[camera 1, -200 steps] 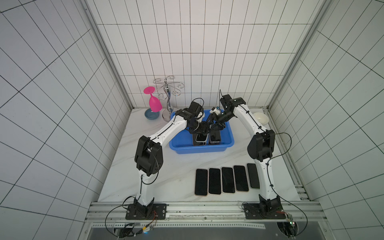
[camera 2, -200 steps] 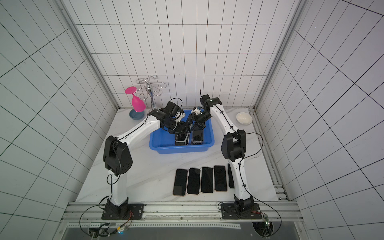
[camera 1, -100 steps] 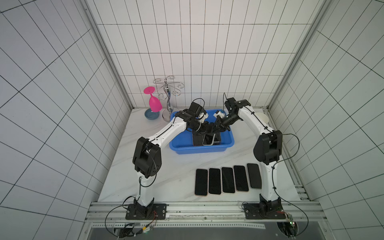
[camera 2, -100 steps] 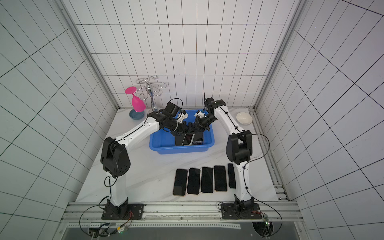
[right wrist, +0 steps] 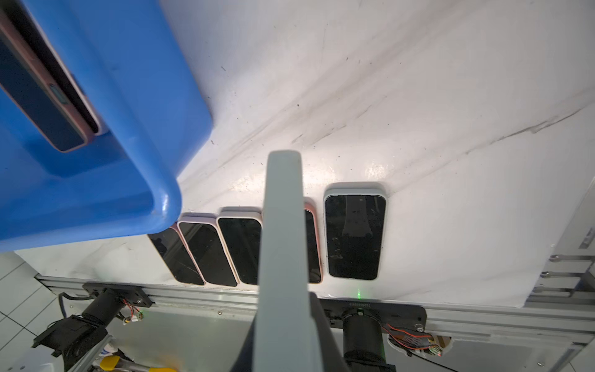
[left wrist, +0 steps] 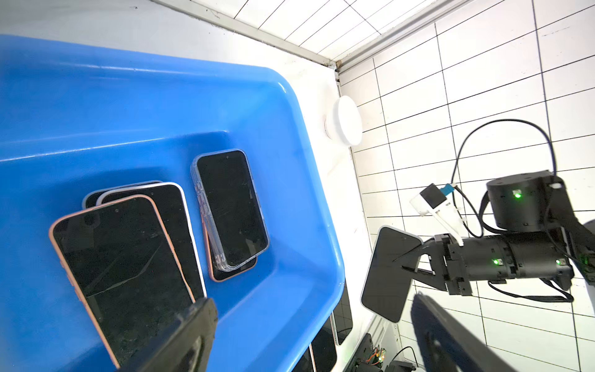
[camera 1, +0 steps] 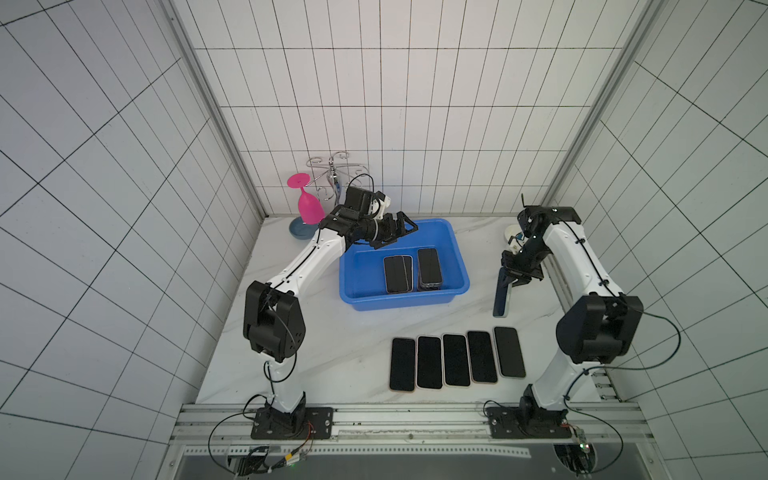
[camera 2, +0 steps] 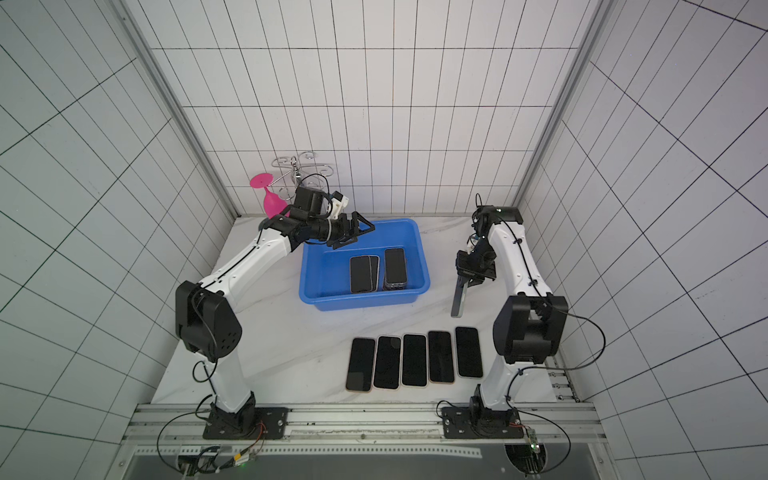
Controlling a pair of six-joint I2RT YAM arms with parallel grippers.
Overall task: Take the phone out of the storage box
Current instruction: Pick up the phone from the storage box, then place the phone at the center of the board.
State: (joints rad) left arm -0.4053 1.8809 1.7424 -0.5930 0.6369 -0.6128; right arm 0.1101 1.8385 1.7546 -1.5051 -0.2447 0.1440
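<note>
The phone comes down toward the box (camera 1: 403,305) in my right gripper next. It then goes free on the bare tabletop by the box's near corner (camera 1: 474,309), since that spot lies below the gripper.
The blue storage box (camera 1: 403,305) (camera 2: 361,301) stands at the middle back of the table, with two short stacks of dark phones (camera 1: 397,274) (camera 1: 429,266) lying flat inside. My right gripper (camera 1: 513,280) (camera 2: 469,280) is shut on a phone (camera 1: 502,297) (camera 2: 459,297) that hangs edge-on above the table, right of the box and clear of it. In the left wrist view the held phone (left wrist: 389,273) shows its dark screen. My left gripper (camera 1: 405,226) (left wrist: 312,302) is open and empty above the box's back left rim.
Several phones (camera 1: 457,359) (right wrist: 354,236) lie side by side in a row near the table's front edge. A pink goblet (camera 1: 307,203) hanging from a wire rack (camera 1: 336,174) above a grey-blue dish (camera 1: 301,230) is at the back left. A white bowl (left wrist: 344,120) sits at the back right.
My right gripper closed on a phone and carried it out of the box to the right. My left gripper opened and drew back from the phones to the box's back left.
</note>
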